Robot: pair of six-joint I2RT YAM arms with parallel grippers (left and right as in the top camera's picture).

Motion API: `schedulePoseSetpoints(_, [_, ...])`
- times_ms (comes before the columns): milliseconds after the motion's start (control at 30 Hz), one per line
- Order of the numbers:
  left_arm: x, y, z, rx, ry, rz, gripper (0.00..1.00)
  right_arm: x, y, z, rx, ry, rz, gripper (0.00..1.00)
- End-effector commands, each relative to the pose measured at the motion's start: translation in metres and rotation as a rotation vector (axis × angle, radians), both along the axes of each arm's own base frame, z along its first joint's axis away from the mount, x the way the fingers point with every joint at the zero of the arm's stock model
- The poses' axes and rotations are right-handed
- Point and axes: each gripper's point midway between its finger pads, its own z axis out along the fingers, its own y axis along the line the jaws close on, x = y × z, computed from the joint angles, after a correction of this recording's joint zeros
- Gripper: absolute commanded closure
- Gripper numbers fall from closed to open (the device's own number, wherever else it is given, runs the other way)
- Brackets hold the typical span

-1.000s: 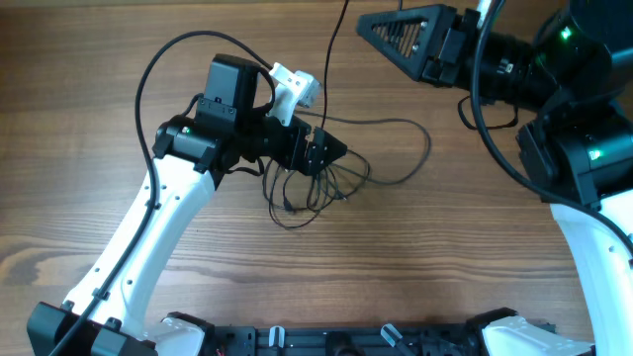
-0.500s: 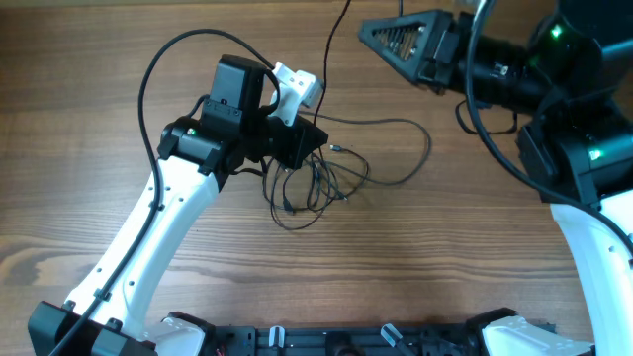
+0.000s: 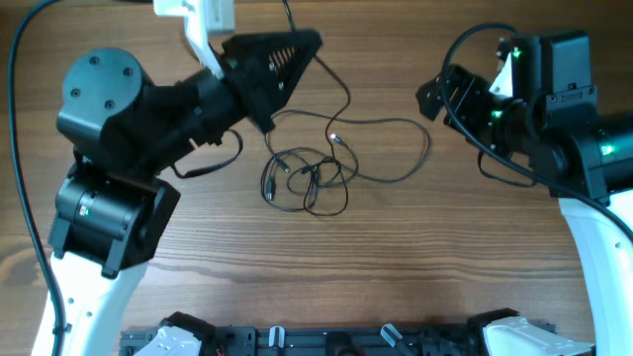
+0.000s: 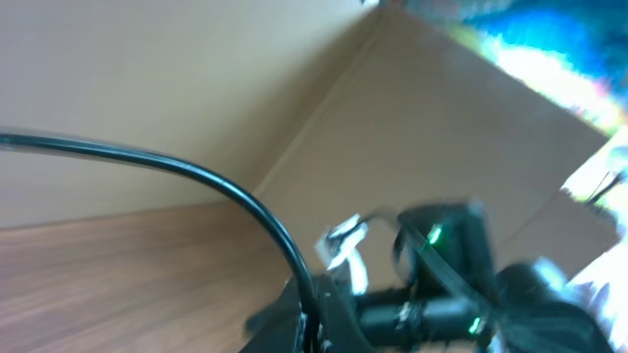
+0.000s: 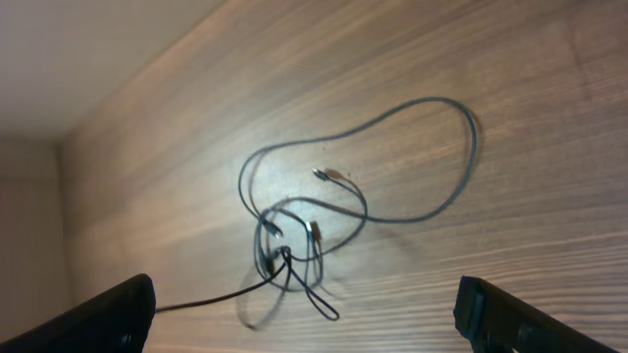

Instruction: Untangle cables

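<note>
The piece of cable should go left in the overhead view, away from the tangle (image 5: 294, 245), and my left gripper should release it there, because my right gripper is open and free to take over the cable.
The cables (image 3: 309, 180) lie as a tangle of thin black wires at the table's middle, with one wide loop (image 3: 423, 148) reaching right. The right wrist view shows the same tangle (image 5: 294, 245) and loop (image 5: 461, 147). My left gripper (image 3: 315, 42) is raised high above the table's far side, shut on one strand (image 3: 346, 94) that climbs from the tangle. In the left wrist view that black strand (image 4: 226, 191) runs into the closed jaws of my left gripper (image 4: 314, 319). My right gripper (image 3: 440, 99) hovers to the right of the cables, open. Between its two fingertips (image 5: 108, 314) in my right gripper (image 5: 314, 328) there is nothing.
The table (image 3: 445, 257) is bare wood. The left arm's bulky joints (image 3: 109, 148) hang over the left side and the right arm (image 3: 574, 148) over the right edge. Thicker black arm cords (image 3: 20, 119) loop beside the left arm. A wall (image 4: 147, 78) rises behind the table.
My left gripper closed on a strand in the tangle and rose high toward the far side with it. My right gripper opened, dropped its strand and moved down and right.
</note>
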Motion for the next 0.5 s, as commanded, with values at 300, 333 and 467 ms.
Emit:
schedulePoseSetpoints(300, [0.011, 0.023, 0.086, -0.571, 0.132, 0.017, 0.96, -0.019, 0.131, 0.030, 0.168, -0.290, 0.786, 0.00])
schedulePoseSetpoints(333, [0.008, 0.025, 0.094, -0.598, 0.117, 0.001, 0.96, -0.019, 0.140, 0.034, 0.171, -0.321, 0.811, 0.00])
schedulePoseSetpoints(467, [0.004, 0.029, 0.105, -0.689, 0.157, -0.032, 0.96, 0.008, 0.159, 0.025, 0.096, -0.344, 0.706, 0.00])
